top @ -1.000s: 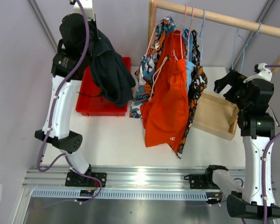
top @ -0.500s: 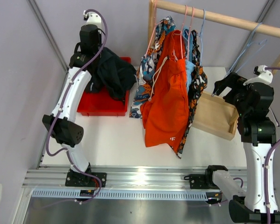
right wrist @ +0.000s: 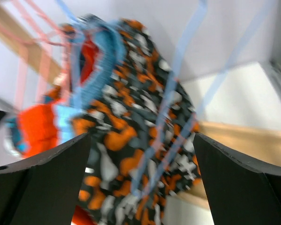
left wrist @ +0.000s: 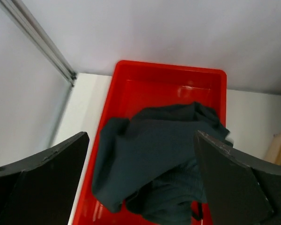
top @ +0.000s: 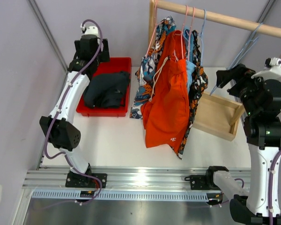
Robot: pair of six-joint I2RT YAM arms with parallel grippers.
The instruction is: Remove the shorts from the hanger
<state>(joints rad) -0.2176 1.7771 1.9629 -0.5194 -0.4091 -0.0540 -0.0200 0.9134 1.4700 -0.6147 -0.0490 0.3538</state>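
Next, my right gripper moves to the left in the top view, onto the blue hanger wire holding the blotched shorts, since those shorts hang nearest.
The black shorts lie crumpled in the red bin, and the left wrist view shows them below my open left gripper, apart from its fingers. That gripper hovers over the bin's back end. Three pairs hang on the wooden rail beside a light blue pair: teal wave print, bright orange and orange-black-white blotched shorts. My right gripper is open and empty to their right, facing the blotched shorts and an empty blue hanger.
A shallow wooden tray sits on the table under the rail's right half. An empty blue hanger dangles from the rail near the right arm. The rail's upright post stands just right of the red bin.
My left gripper came down over the red bin and opened, and the black shorts dropped into the bin. My right gripper rose slightly toward the hanging shorts.
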